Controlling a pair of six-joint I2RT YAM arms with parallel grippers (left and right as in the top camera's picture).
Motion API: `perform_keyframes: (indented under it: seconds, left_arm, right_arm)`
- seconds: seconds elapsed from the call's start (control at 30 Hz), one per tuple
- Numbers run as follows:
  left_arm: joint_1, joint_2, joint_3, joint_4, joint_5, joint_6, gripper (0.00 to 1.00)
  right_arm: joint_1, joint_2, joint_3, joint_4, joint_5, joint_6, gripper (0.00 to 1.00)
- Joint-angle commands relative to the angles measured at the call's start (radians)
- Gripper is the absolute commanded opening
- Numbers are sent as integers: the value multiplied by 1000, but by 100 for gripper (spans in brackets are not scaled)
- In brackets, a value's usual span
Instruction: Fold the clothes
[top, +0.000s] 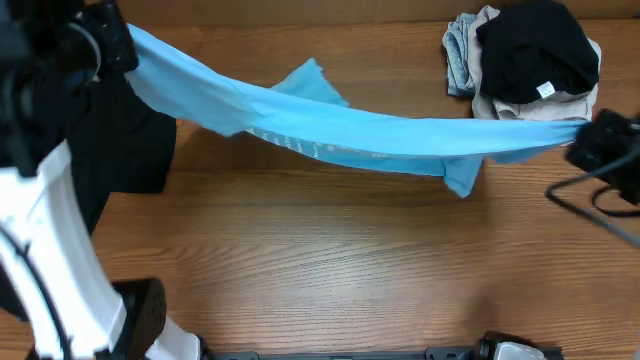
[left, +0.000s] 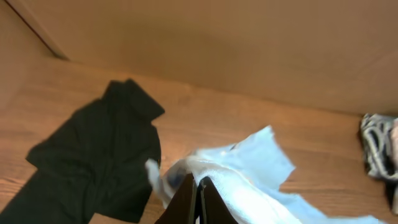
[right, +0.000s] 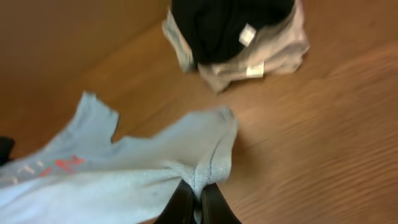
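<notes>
My left gripper lowers the hanging end of the T-shirt onto the table beside the black garment next, then lets go of it.
A light blue T-shirt (top: 350, 135) hangs stretched above the table between my two grippers, sagging in the middle, with faint white lettering on it. My left gripper (top: 125, 45) is shut on its left end; in the left wrist view the fingers (left: 198, 186) pinch bunched pale cloth (left: 249, 168). My right gripper (top: 590, 135) is shut on its right end; in the right wrist view the gripper (right: 198, 194) clamps a hem fold of the T-shirt (right: 137, 168), red-orange lettering showing at the left.
A plain black garment (top: 125, 140) lies flat on the table under the left arm, also in the left wrist view (left: 93, 168). A pile of black, beige and grey clothes (top: 525, 60) sits at the back right. A wall stands behind the table.
</notes>
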Motion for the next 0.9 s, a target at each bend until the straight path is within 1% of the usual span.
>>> perform_keyframes:
  seconds: [0.0, 0.13, 0.3, 0.47, 0.57, 0.7, 0.87]
  left_arm:
    - [5, -112, 39, 9, 0, 23, 4]
    - [4, -128, 39, -16, 0, 23, 4]
    - [4, -70, 34, -82, 0, 23, 4]
    - [3, 43, 34, -170, 0, 23, 4]
    - [2, 109, -9, -170, 28, 23, 4]
    - [-19, 198, -75, -170, 27, 23, 4]
    - [-63, 333, -137, -170, 23, 42, 4]
  right_arm:
    - [-25, -55, 87, -12, 38, -8, 4]
    - [-28, -72, 97, -15, 38, -8, 4]
    - [-28, -28, 95, -59, 37, -27, 4]
    - [-28, 61, 91, -105, 34, -56, 4]
    - [-28, 117, 75, -109, 34, -63, 4]
    - [-28, 188, 39, -105, 34, -80, 4]
    - [-27, 253, -51, -47, 33, -84, 4]
